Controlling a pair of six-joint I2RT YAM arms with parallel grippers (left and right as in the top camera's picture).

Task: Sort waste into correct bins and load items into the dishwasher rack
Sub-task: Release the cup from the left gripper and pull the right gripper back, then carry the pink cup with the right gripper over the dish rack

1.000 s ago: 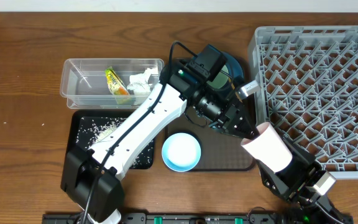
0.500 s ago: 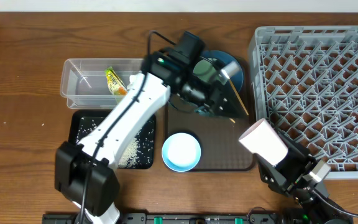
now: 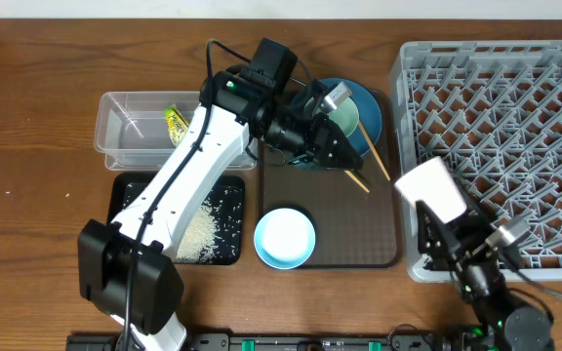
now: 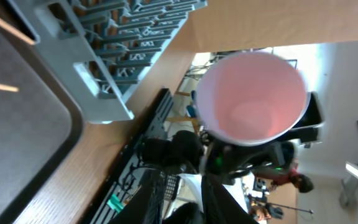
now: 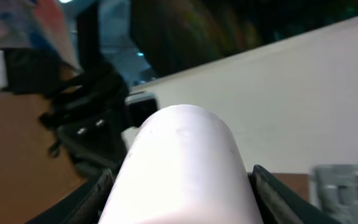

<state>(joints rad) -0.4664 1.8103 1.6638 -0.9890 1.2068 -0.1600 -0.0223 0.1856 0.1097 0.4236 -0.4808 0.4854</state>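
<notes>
The far corner of the rack by the blue plate is empty, so the right gripper needs to carry the pink cup outward next, then down into that corner, and let go of it there.
My right gripper (image 3: 438, 220) is shut on the base of the small pink cup (image 3: 434, 189), which it holds tilted over the front left corner of the grey dishwasher rack (image 3: 515, 117). In the right wrist view both fingers press the cup (image 5: 182, 155). My left gripper (image 3: 344, 158) hovers over the brown tray beside the mint bowl (image 3: 342, 119) and the dark blue plate (image 3: 371, 107), its jaws slightly open and empty. Its camera looks into the cup's mouth (image 4: 253, 99). Two chopsticks (image 3: 374, 161) lie by the plate. A white and light-blue bowl (image 3: 284, 237) sits at the tray's front.
The clear tub (image 3: 130, 127) at the back left holds the yellow-green wrapper (image 3: 176, 125). In front of it, the black tray (image 3: 130, 195) carries rice grains (image 3: 203, 229). My left arm crosses over both bins. The brown serving tray (image 3: 359, 239) lies between the bins and the rack.
My left gripper has let go of the pink cup and drawn back left toward the plate. My right gripper has carried the cup up and right to the rack's corner.
</notes>
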